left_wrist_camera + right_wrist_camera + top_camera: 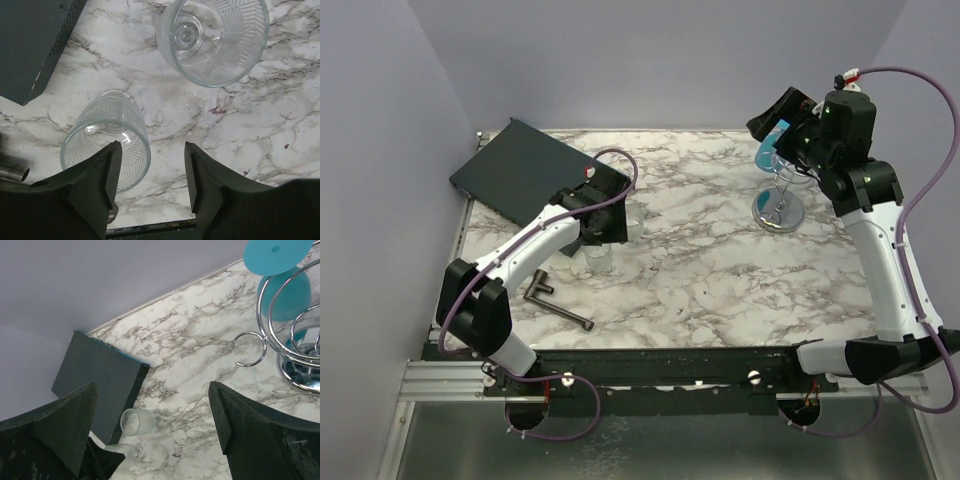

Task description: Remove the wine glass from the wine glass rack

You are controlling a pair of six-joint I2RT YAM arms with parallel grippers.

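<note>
The chrome wire rack stands below my right gripper and to the right in the wrist view, so the gripper lowers beside it next, moving to that side.
A blue wine glass hangs upside down on the chrome wire rack at the far right of the marble table. In the right wrist view its foot and bowl sit in the rack's loops, up at the right. My right gripper is open and empty, just above and behind the glass; its jaws hold nothing. My left gripper is open and empty over two clear glasses, one upright and one close beside the left finger.
A dark grey flat box lies at the far left of the table. A metal L-shaped pipe piece lies near the front left. The two clear glasses stand beside the box. Purple walls close in the back and sides.
</note>
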